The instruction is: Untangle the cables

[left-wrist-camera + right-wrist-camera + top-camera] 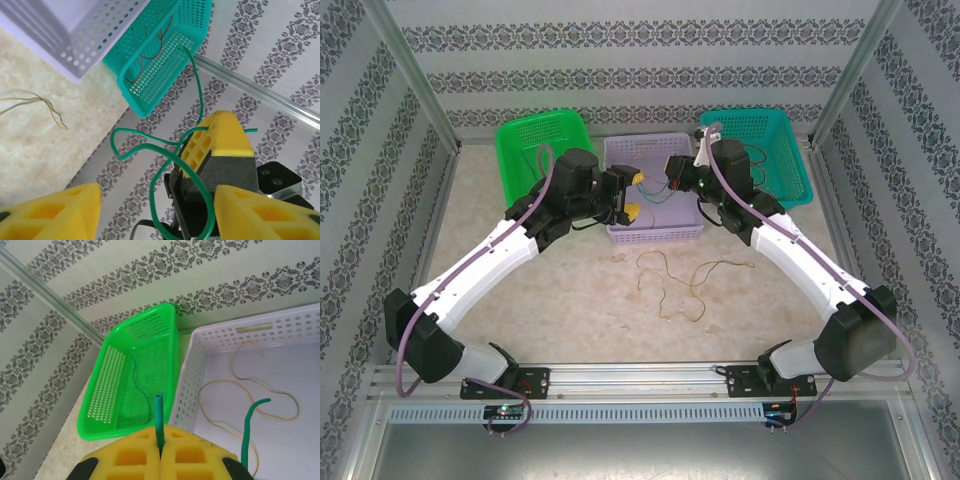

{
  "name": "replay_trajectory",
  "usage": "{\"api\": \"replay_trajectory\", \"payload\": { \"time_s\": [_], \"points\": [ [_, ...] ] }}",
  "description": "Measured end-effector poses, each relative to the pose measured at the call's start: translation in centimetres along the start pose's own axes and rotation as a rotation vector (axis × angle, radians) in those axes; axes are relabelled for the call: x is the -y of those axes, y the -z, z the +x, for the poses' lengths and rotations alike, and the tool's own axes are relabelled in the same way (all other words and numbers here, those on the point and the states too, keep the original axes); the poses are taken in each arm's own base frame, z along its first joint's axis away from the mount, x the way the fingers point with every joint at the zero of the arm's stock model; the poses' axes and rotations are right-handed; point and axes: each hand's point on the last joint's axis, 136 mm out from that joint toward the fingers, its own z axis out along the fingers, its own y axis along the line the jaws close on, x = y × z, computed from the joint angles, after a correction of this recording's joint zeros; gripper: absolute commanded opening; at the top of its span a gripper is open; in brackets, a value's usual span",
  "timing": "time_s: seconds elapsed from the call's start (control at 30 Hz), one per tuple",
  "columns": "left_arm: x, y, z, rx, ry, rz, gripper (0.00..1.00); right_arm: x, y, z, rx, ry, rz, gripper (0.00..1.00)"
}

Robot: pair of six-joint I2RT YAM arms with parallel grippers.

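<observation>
My right gripper holds the green cable's end and next needs to pull back to the lilac basket's near rim to open the cable's loops, then let the end go.
A green cable (144, 144) hangs in loops above the lilac basket (655, 236). My right gripper (160, 442) is shut on one end of it, and a short green stub (158, 415) sticks out past the yellow pads. That same gripper (215, 150) appears in the left wrist view, the cable curling round it. My left gripper (157, 192) is open, with a loop of the green cable passing loosely between its fingers. Thin yellow cables (692, 292) lie tangled on the table in front of the basket. Another yellow cable (240, 385) lies inside the lilac basket.
A bright green basket (535, 135) at the back left holds a thin dark strand (137, 385). At the back right, a teal basket (775, 125) holds a reddish-brown strand (150, 52). Patterned walls and metal posts enclose the table on three sides.
</observation>
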Motion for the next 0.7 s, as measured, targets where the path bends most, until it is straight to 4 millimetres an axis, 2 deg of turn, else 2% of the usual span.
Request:
{"api": "replay_trajectory", "payload": {
  "time_s": [0.1, 0.2, 0.37, 0.57, 0.7],
  "points": [
    [-0.3, -0.4, -0.3, -0.005, 0.041, 0.01, 0.53, -0.4, 0.0, 0.5, -0.01, 0.018, -0.014, 0.0],
    [-0.5, -0.6, -0.2, -0.015, 0.07, 0.011, 0.44, -0.9, 0.2, 1.1, -0.016, 0.037, -0.026, 0.0],
    [-0.3, -0.6, 0.2, -0.039, 0.088, 0.017, 0.26, -0.9, 0.5, 1.7, -0.025, 0.042, -0.03, 0.0],
    [-1.0, -0.6, -0.5, -0.026, 0.087, -0.005, 0.0, -1.3, 1.1, 1.2, -0.006, 0.044, -0.035, 0.0],
    [-0.9, 0.5, -2.1, 0.043, 0.027, -0.033, 0.0, -1.1, 2.1, 0.9, -0.001, 0.038, -0.003, 0.0]
  ]
}}
